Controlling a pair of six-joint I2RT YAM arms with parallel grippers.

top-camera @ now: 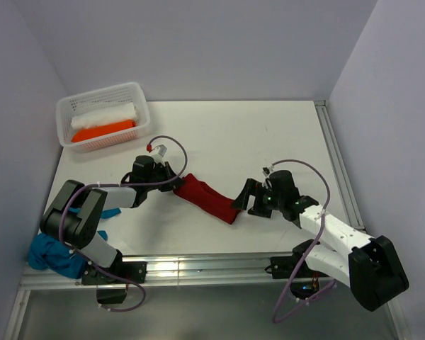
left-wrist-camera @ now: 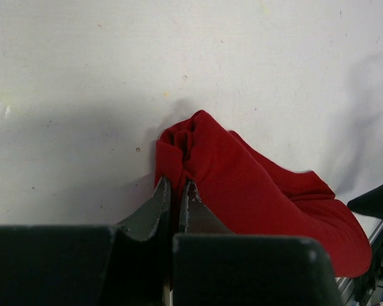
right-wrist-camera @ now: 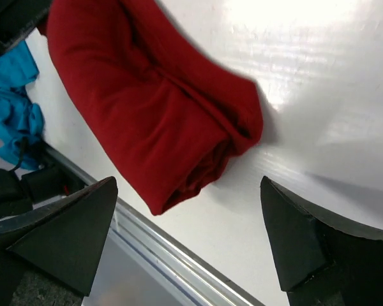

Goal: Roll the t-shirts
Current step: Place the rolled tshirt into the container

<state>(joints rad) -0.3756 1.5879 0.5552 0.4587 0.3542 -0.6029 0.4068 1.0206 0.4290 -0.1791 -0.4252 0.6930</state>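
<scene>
My right gripper should move down toward the table next and go in over the loose end of the red t-shirt, because my spread fingers are still short of the t-shirt.
The dark red t-shirt [top-camera: 207,197] lies as a long rolled band on the white table, running from upper left to lower right. My left gripper [top-camera: 175,179] is at its left end; in the left wrist view the gripper [left-wrist-camera: 175,190] is shut on a fold of the red cloth [left-wrist-camera: 242,185]. My right gripper [top-camera: 246,201] is open at the band's right end. In the right wrist view the gripper [right-wrist-camera: 188,236] is spread wide just short of the rolled end [right-wrist-camera: 159,115], not touching it. The teal blue t-shirt [top-camera: 53,255] lies crumpled at the near left, partly under the left arm.
A white perforated basket [top-camera: 138,92] at the far left corner holds a white roll and an orange roll. A metal rail [top-camera: 198,265] runs along the table's near edge, close to the red band's right end. The teal shirt also shows in the right wrist view [right-wrist-camera: 13,108].
</scene>
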